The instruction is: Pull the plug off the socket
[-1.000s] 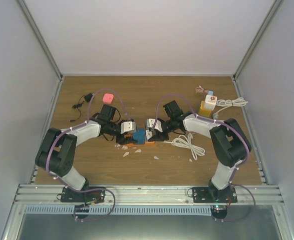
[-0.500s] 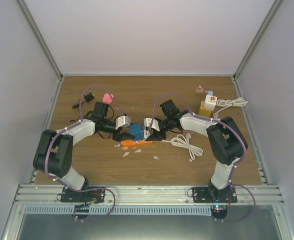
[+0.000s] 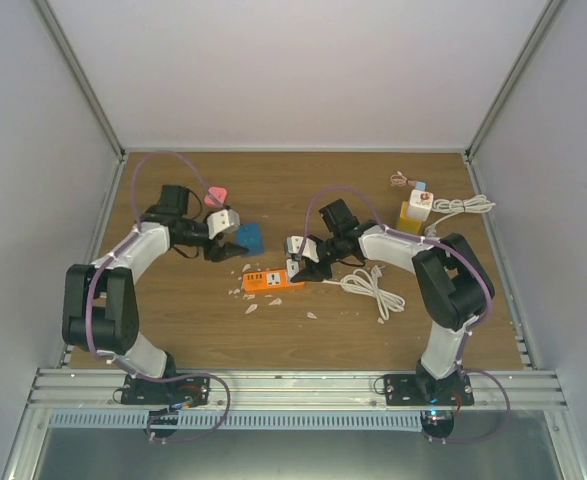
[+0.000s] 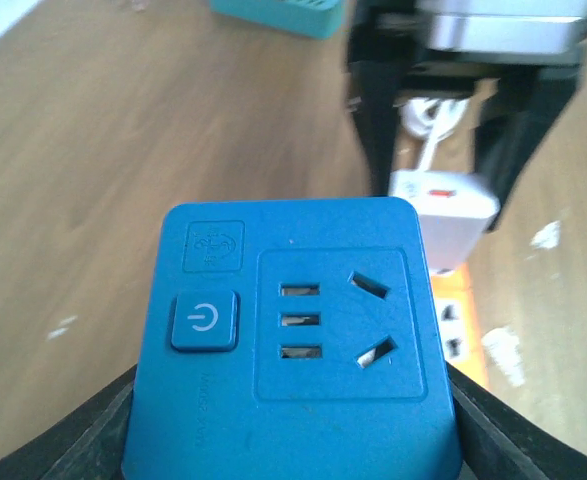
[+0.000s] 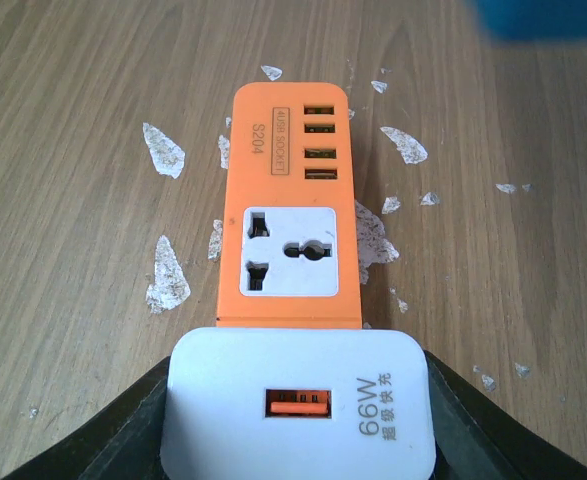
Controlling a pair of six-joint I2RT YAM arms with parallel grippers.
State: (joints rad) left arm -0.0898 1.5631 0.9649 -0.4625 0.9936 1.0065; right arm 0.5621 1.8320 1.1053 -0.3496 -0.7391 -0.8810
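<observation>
The unplugged adapter needs to be released next, so my left gripper needs to swing down to the tabletop by the side, below and to its left in the top view.
My left gripper (image 3: 237, 234) is shut on the blue plug adapter (image 3: 248, 240) and holds it free of the orange socket strip (image 3: 273, 281), up and to the left of it. In the left wrist view the blue adapter (image 4: 293, 340) fills the space between my jaws, with its power button and holes facing the camera. My right gripper (image 3: 298, 262) is shut on a white 66W charger (image 5: 298, 405) that sits at the near end of the orange strip (image 5: 291, 170). The strip's white universal socket (image 5: 291, 250) is uncovered.
A white coiled cable (image 3: 375, 290) lies right of the strip. A pink object (image 3: 215, 196) sits by the left arm. A yellow and white item (image 3: 416, 211) and another white cable (image 3: 463, 205) are at the back right. White flecks (image 3: 253, 305) lie on the wood.
The left gripper has lifted the blue adapter off the orange strip and carried it back and to the left. The right gripper has stayed on the white charger.
</observation>
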